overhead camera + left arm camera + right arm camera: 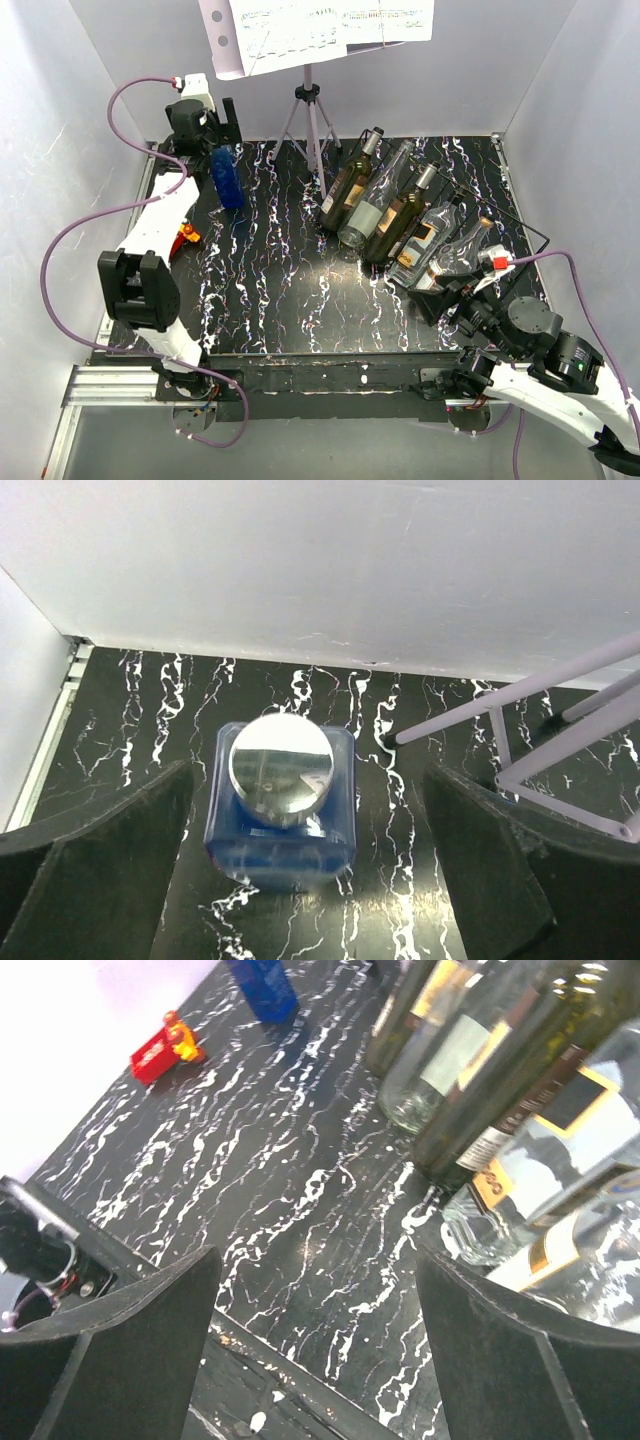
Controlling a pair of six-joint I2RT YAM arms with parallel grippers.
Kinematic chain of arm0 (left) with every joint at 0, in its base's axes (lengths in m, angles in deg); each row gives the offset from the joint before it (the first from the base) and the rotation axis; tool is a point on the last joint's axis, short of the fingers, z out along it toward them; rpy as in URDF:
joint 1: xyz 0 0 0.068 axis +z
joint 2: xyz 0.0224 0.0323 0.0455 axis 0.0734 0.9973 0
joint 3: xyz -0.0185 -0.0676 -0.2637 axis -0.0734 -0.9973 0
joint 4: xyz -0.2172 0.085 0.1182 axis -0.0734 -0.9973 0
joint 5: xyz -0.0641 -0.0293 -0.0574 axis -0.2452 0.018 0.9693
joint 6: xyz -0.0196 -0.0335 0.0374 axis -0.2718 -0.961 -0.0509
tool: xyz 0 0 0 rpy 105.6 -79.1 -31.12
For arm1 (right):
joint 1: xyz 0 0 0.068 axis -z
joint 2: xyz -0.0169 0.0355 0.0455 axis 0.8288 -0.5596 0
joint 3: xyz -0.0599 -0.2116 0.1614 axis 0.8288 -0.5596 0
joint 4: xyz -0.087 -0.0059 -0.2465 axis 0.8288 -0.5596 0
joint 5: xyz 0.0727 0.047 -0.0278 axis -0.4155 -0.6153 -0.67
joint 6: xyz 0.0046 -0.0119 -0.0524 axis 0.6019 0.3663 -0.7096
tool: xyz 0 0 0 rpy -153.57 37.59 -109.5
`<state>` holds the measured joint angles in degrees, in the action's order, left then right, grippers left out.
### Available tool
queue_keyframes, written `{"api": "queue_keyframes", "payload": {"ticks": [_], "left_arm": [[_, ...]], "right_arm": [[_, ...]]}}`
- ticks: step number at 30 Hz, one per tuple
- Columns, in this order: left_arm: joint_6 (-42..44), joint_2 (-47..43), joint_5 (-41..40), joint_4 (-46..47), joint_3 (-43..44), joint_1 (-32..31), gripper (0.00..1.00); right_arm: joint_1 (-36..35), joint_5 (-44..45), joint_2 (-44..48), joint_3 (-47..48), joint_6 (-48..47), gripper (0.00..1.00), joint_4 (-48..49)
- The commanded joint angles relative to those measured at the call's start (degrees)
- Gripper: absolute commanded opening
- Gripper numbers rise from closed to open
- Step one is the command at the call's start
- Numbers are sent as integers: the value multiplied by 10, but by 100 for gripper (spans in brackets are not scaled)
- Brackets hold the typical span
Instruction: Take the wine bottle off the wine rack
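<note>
My right gripper swings outward next, turning, and closes around the bottle's neck (481, 230), as the nearest clear bottle is wide at its body and slim above.
The black wire wine rack (510, 213) lies at the right of the marbled table. Several bottles lean on it side by side: a dark one (350, 182), a clear one (374, 197), a dark one (404, 212) and clear ones (430, 236) nearer the right arm. My right gripper (440, 296) is open and empty, low at the near end of the bottle row. Its wrist view (315, 1350) shows bare table between its fingers and bottle bases (520, 1090) up right. My left gripper (228, 125) is open above a blue square bottle (228, 178) with a silver cap (281, 769), not touching it.
A grey tripod music stand (312, 100) with sheet music stands at the back centre; its legs show in the left wrist view (540, 695). A small red toy (187, 236) lies at the left, also in the right wrist view (165, 1050). White walls enclose the table.
</note>
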<state>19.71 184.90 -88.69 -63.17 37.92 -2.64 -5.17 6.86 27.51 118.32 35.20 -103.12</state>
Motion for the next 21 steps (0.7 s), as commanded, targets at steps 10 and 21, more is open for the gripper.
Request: {"api": "queue_keyframes", "payload": {"ticks": [10, 21], "left_arm": [[-90, -239, 210, -177, -62, 0, 98], [-114, -463, 417, -164, -346, -29, 98]], "right_arm": [[-2, 437, -121, 97, 22, 89, -30], [190, 307, -247, 145, -118, 79, 104]]}}
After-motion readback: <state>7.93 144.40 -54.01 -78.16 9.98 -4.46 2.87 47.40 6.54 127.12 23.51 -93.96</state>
